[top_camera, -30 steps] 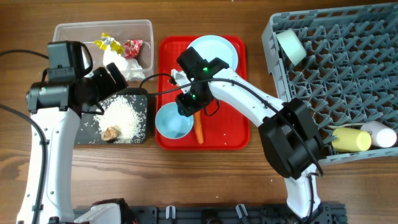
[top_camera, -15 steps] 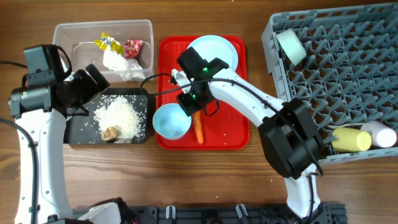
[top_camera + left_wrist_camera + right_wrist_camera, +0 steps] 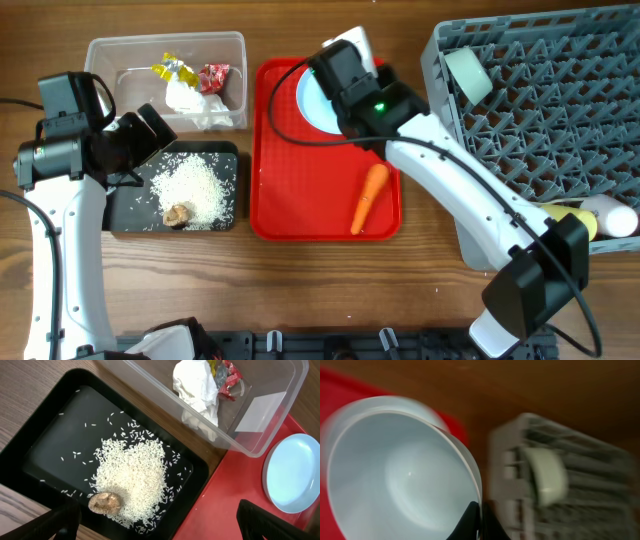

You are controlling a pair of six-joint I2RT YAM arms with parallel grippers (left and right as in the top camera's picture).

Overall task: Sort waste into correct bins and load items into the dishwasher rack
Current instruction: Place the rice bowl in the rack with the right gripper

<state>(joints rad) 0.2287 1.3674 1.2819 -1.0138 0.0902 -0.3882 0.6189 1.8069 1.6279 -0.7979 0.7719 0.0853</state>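
Note:
The robot's right gripper will next carry the light blue bowl to the gripper's right in the overhead view to the rack's free wires (image 3: 508,120) beside the second bowl, lower it and let it go.
My right gripper (image 3: 346,62) is shut on the rim of a light blue bowl (image 3: 400,475), which it holds tilted in the air above the back of the red tray; the bowl shows edge-on from overhead (image 3: 354,42). The light blue plate (image 3: 318,102) lies on the tray under that arm. The orange carrot (image 3: 368,197) lies slanted at the tray's front right. My left gripper (image 3: 160,530) is open and empty above the black tray (image 3: 50,435), which holds rice (image 3: 132,472) and the brown lump (image 3: 105,502). The grey rack (image 3: 540,130) holds a second bowl (image 3: 465,72).
The clear tub (image 3: 110,55) holds white tissue (image 3: 195,100) and yellow (image 3: 172,70) and red (image 3: 213,76) wrappers. A yellow cup (image 3: 565,225) and a pale cup (image 3: 610,215) lie at the rack's front right. The red tray (image 3: 300,200) sits between the bins and the rack.
My right gripper lifted the bowl from the tray's front left and carried it back and right. The carrot now lies slanted further right. My left arm drew left, then stayed still.

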